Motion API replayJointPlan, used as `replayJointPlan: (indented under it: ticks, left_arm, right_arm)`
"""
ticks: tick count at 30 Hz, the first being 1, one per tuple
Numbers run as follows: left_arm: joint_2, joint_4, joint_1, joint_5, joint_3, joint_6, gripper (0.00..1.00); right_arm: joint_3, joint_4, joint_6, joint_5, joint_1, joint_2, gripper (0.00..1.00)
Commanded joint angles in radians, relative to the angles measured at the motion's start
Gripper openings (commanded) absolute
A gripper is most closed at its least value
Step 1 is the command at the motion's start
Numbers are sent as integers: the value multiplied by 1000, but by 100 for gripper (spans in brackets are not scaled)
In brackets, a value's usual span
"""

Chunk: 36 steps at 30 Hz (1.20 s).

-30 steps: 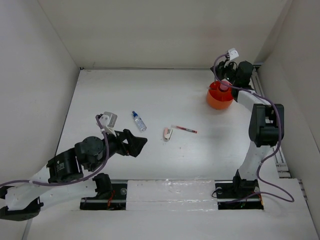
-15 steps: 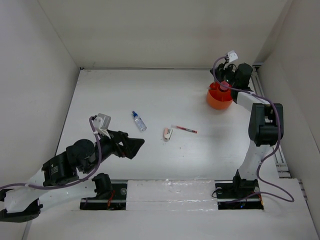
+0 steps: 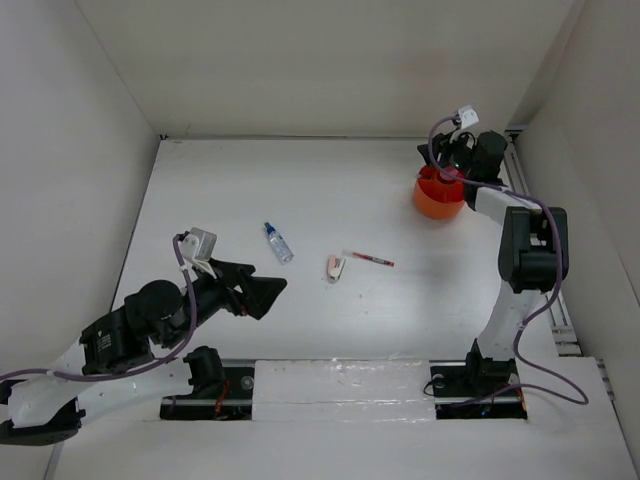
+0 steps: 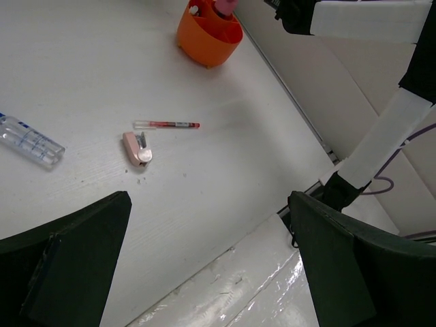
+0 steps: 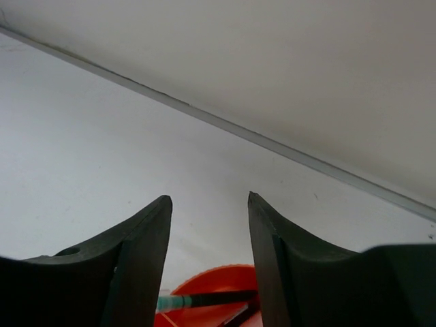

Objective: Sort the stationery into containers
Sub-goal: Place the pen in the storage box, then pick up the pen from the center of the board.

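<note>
My left gripper reaches outward and down onto the red pen's labelled end (image 3: pixel 381 261) (image 4: pixel 185 125) next, clear of the pinkish-beige piece, as that end is below and outward of the gripper.
The round orange tub (image 3: pixel 438 197) stands at the far right; it also shows in the left wrist view (image 4: pixel 208 37) and the right wrist view (image 5: pixel 211 303). A green pen (image 5: pixel 197 300) lies inside it, and a pink-capped item (image 4: pixel 223 5) sticks out of it. My right gripper (image 3: pixel 445 160) (image 5: pixel 210 201) hovers over the tub's far rim, open and empty. A red pen (image 3: pixel 370 259) (image 4: pixel 167 125), a small pinkish-beige piece (image 3: pixel 336 267) (image 4: pixel 137 148) and a clear blue-capped tube (image 3: pixel 278 242) (image 4: pixel 30 141) lie mid-table. My left gripper (image 3: pixel 270 291) (image 4: pixel 208 201) is open and empty, near-left of them.
White walls close the table (image 3: pixel 330 180) on the left, back and right. A rail (image 3: pixel 545 300) runs along the right edge beside the right arm. A glossy white strip (image 3: pixel 340 380) lies along the near edge between the arm bases.
My left arm has drawn back to the left and toward the near edge, its gripper still open. The right gripper has barely shifted over the tub.
</note>
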Motion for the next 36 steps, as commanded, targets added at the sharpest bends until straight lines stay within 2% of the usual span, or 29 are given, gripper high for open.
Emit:
replayJointPlan:
  ticks: [1,8,13,16,17,18,20,23,24,25,26,28,30,36]
  left_arm:
    - [-19,43,-2,6,-7,16,100]
    - [-10,43,-2,-14,-7,7,100]
    - [53,23,-2,-40,4,-12,100]
    - [99,33,-2,-77,16,-38,100]
    - [115,49,-2,-86,7,-55,100]
    - [160,64,-2,-95,7,-64,100]
    - [222,128,-2,-95,7,-82,100]
    - [401,196,-2,-141,47,-127,100]
    - [459,185,-2,-162,76,-154,100]
    - [577,161,-2,-193,153,-246,100]
    - [634,92,-2,-227,195,-304,100]
    - [731,75,-2,-250,287,-381,100]
    - [857,55,7,-264,341,-508,100]
    - [1166,15,16,-255,574,-713,100]
  right_arm:
    - [-16,60,6,-27,-17,-54,56]
    - [-35,105,63,-84,10,-144,63]
    - [-35,79,63,-18,65,-288,69]
    - [-35,22,74,17,90,-366,76]
    - [-35,-7,83,37,90,-388,83]
    - [-35,-20,83,71,116,-411,100]
    - [-60,-61,83,134,144,-486,100]
    - [-72,-256,94,334,214,-594,100]
    - [-72,-306,106,405,234,-621,100]
    - [-72,-352,120,542,272,-651,100]
    - [-72,-401,138,610,289,-709,100]
    - [-72,-528,190,733,312,-767,100]
    - [-63,-593,201,764,323,-848,100]
    - [-14,-780,201,840,332,-986,100]
